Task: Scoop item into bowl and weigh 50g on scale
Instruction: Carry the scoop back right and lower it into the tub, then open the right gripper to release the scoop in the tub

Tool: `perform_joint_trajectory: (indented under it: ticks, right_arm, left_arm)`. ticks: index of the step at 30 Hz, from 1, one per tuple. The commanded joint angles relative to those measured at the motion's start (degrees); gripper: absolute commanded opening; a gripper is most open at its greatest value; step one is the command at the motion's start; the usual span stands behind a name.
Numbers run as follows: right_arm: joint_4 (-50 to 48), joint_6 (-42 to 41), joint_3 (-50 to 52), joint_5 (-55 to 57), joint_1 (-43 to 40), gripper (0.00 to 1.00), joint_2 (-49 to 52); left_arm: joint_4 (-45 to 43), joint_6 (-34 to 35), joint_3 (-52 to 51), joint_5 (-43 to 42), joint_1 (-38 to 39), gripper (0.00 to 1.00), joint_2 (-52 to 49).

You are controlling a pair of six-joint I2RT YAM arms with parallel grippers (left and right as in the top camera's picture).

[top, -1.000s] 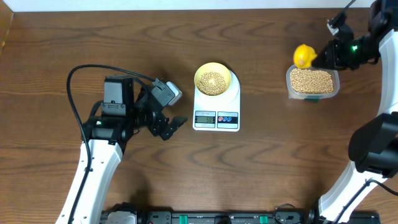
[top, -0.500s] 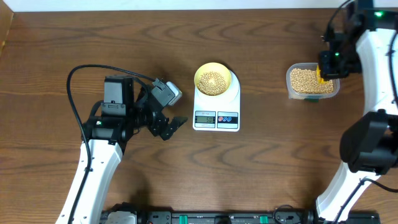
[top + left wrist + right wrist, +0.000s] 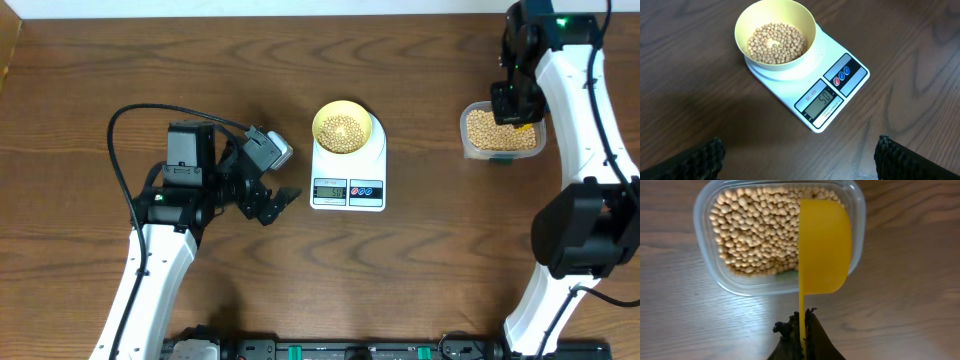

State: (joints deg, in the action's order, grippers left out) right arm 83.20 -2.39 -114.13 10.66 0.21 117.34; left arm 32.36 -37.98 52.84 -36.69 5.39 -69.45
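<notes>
The scale already shows the target, so next I need to turn my right gripper, lower the scoop [image 3: 824, 245] onto the beans in the tub below it and let go.
The pale yellow-green bowl [image 3: 321, 116] stands on the white scale [image 3: 377, 160] and holds tan beans [image 3: 342, 130]. In the left wrist view, the bowl [image 3: 806, 22], its beans [image 3: 776, 44] and the scale [image 3: 790, 84] show, and the display seems to read 50. My left gripper [image 3: 277, 201] is open and empty, left of the scale; it also shows in the left wrist view [image 3: 800, 165]. My right gripper [image 3: 803, 330] is shut on the handle of a yellow scoop [image 3: 824, 245], which is held over the right side of the clear tub [image 3: 785, 287] of beans [image 3: 760, 230].
The clear tub [image 3: 466, 140] sits at the back right of the wooden table, under my right wrist [image 3: 515, 100]. A black cable [image 3: 120, 130] loops by the left arm. The table's back edge runs just behind the tub.
My right arm has swung the scoop from the tub's back left to over the tub's right side, and the wrist has turned. The left arm, bowl and scale have not moved.
</notes>
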Motion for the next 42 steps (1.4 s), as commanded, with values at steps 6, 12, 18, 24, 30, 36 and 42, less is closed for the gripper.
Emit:
perform_joint_trajectory:
  ticks: [6, 12, 18, 24, 30, 36, 42]
  right_arm:
    - [-3.8, -0.5, 4.1, -25.8, -9.3, 0.01, -1.5]
    - [-10.4, -0.5, 11.7, -36.0, -14.0, 0.02, -1.5]
    - [-10.2, -0.5, 13.9, -37.5, -18.8, 0.13, -1.5]
    - [-10.1, -0.5, 14.5, -38.0, -20.4, 0.61, -1.5]
    - [-8.9, -0.5, 14.7, -34.5, -20.6, 0.84, -1.5]
    - [-5.3, -0.5, 14.7, -27.3, -21.0, 0.99, -1.5]
    - [-3.4, -0.5, 14.7, -23.4, -21.2, 0.99, -1.5]
  left_arm:
    - [0.0, -0.8, 0.6, 0.3, -0.3, 0.98, -0.3]
    - [0.0, -0.8, 0.6, 0.3, -0.3, 0.98, -0.3]
    - [0.0, -0.8, 0.6, 0.3, -0.3, 0.97, -0.3]
    - [0.0, -0.8, 0.6, 0.3, -0.3, 0.98, -0.3]
    - [0.0, -0.8, 0.6, 0.3, -0.3, 0.98, -0.3]
    - [0.0, -0.8, 0.6, 0.3, -0.3, 0.98, -0.3]
    - [0.0, -0.8, 0.6, 0.3, -0.3, 0.97, -0.3]
